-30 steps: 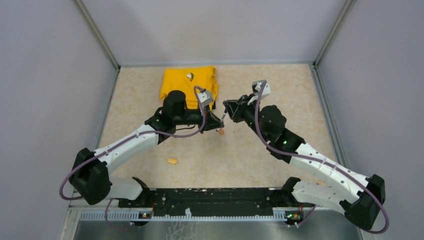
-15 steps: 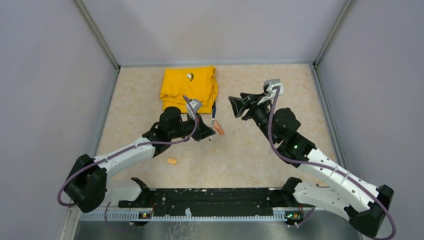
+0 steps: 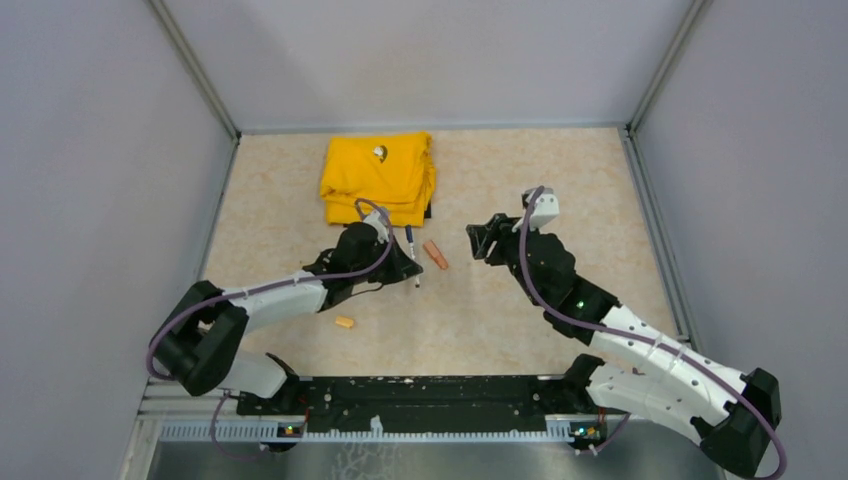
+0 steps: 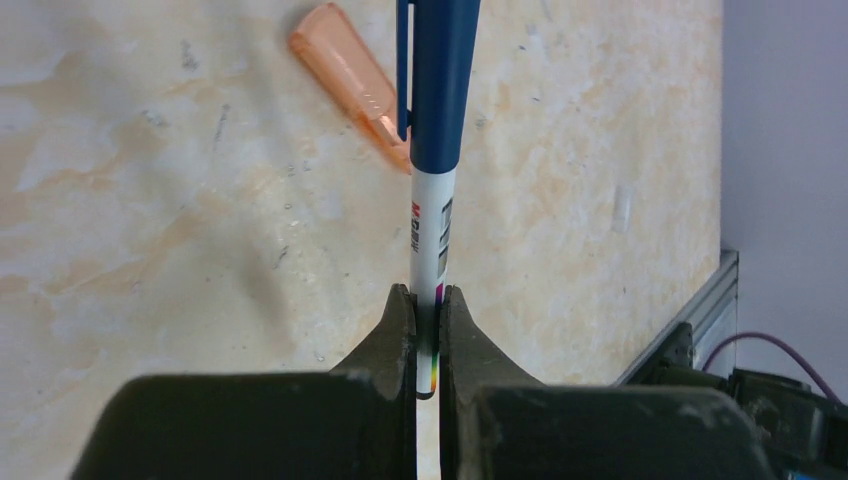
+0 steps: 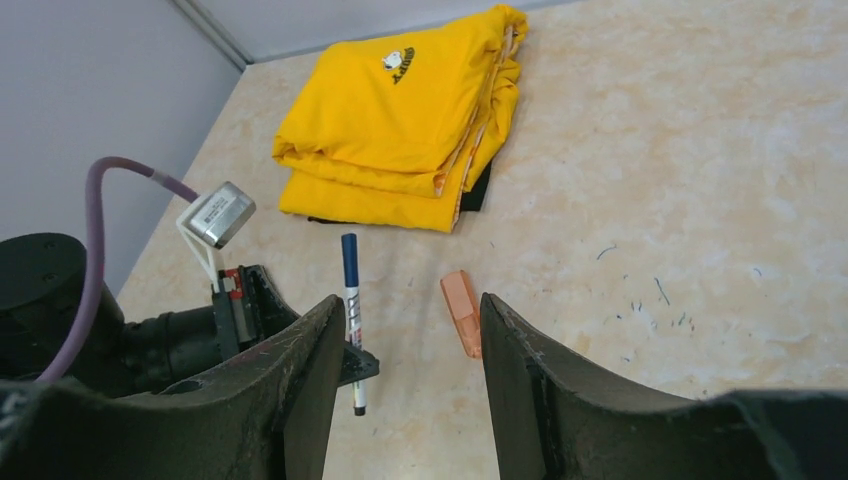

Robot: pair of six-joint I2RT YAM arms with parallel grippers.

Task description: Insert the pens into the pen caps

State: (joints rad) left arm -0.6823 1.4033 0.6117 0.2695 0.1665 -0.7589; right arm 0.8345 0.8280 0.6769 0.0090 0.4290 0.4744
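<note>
My left gripper brings the pen's body down beside the orange marker [image 3: 435, 254] next and releases the pen's body, since the dark blue pen cap already sits on the pen.
My left gripper [image 3: 404, 268] [image 4: 428, 318] is shut on the white barrel of a thin pen [image 3: 412, 262] [image 4: 433, 235] [image 5: 352, 318], held low over the table. A dark blue pen cap [image 3: 408, 237] [image 4: 438, 80] [image 5: 348, 256] sits on the pen's far end. A short orange marker [image 3: 435, 254] [image 4: 348, 78] [image 5: 461, 309] lies on the table just right of the pen. My right gripper [image 3: 482, 241] [image 5: 411, 300] hangs open to the right, nothing between its fingers. A small light orange pen cap [image 3: 344, 322] lies nearer the arm bases.
A folded yellow cloth [image 3: 378, 176] [image 5: 400, 120] lies at the back of the table, just beyond the pen. Grey walls enclose the table on three sides. The black rail with the arm bases [image 3: 430, 400] runs along the near edge.
The two grippers were together at the pen. My right gripper has opened and drawn back to the right. My left gripper has moved left and down with the capped pen.
</note>
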